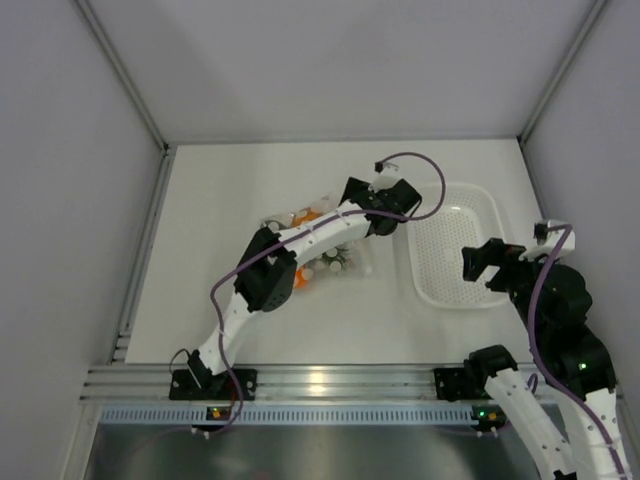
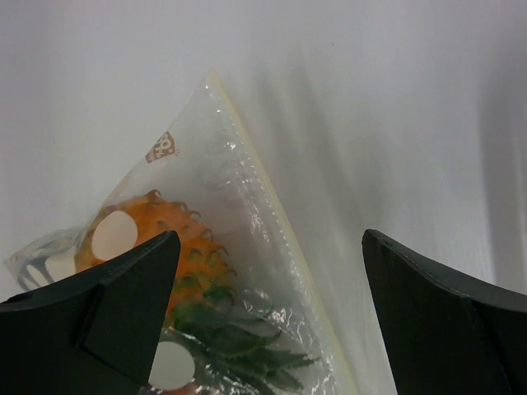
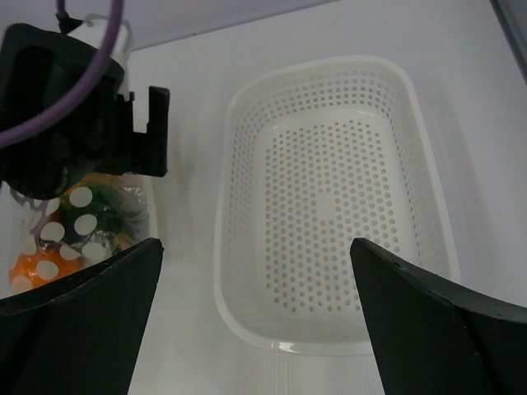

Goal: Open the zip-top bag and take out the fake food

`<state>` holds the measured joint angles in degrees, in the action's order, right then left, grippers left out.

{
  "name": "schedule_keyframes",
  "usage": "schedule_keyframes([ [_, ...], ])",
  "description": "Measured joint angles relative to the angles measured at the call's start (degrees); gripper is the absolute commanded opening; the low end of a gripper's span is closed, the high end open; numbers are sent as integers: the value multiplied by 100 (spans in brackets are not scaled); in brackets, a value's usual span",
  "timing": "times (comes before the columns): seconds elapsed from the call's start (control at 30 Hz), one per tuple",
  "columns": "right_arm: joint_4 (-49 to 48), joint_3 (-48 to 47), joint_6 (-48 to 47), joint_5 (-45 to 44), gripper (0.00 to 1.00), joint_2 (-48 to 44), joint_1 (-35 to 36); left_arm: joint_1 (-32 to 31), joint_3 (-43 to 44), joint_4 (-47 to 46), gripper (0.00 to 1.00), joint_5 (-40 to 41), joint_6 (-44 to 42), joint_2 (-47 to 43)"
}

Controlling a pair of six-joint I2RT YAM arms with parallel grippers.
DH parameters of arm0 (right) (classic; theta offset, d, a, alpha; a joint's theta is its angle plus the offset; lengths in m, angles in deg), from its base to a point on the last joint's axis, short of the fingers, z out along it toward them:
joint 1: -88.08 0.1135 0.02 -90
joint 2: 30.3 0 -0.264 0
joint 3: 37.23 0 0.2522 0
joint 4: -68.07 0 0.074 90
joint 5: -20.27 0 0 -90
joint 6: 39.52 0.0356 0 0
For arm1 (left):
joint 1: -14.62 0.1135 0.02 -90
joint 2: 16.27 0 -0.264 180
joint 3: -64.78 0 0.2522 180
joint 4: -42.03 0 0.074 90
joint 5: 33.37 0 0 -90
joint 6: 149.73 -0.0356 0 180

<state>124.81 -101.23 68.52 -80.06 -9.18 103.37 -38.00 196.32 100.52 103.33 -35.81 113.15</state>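
The bag's zip edge is still below my open fingers, so my left gripper will lower onto the bag's zip edge [image 2: 283, 225] and close on it.
The clear zip-top bag [image 1: 335, 255] lies on the table left of the basket, partly under my left arm. In the left wrist view the bag [image 2: 222, 189] has a corner pointing away, and its zip strip [image 2: 276, 226] runs along the right edge. Inside is the fake food: an orange pineapple [image 2: 177, 243] with a green crown [image 2: 239, 350]. Orange pieces [image 1: 303, 277] show from above. My left gripper [image 2: 268, 247] is open and hovers over the bag's zip edge. My right gripper [image 3: 255, 247] is open and empty above the basket's right side. The bag [image 3: 82, 222] also shows in the right wrist view.
A white perforated basket [image 1: 478, 205] stands right of the bag and holds nothing; it also shows in the right wrist view [image 3: 239, 123]. My left wrist [image 3: 74, 107] is between the bag and the basket. Grey walls enclose the table on three sides.
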Motion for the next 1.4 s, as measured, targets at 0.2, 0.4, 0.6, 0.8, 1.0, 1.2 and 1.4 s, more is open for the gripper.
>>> schedule_keyframes([
  [0.2,42,0,0,118,99,-107,0,22,138,39,98,378,-153,743],
  [0.4,48,0,2,245,99,-136,0,48,136,46,93,608,-195,809],
  [0.6,33,39,7,369,99,-136,0,81,46,50,77,651,-177,813],
  [0.8,0,85,7,501,99,-133,0,157,20,46,63,645,-151,876],
  [1.0,-15,116,11,597,99,-120,0,236,15,39,42,529,-129,911],
  [1.2,-20,116,15,616,99,-103,0,317,-13,35,16,468,-83,914],
  [1.4,-109,151,15,739,99,-7,0,372,-83,28,0,350,52,903],
])
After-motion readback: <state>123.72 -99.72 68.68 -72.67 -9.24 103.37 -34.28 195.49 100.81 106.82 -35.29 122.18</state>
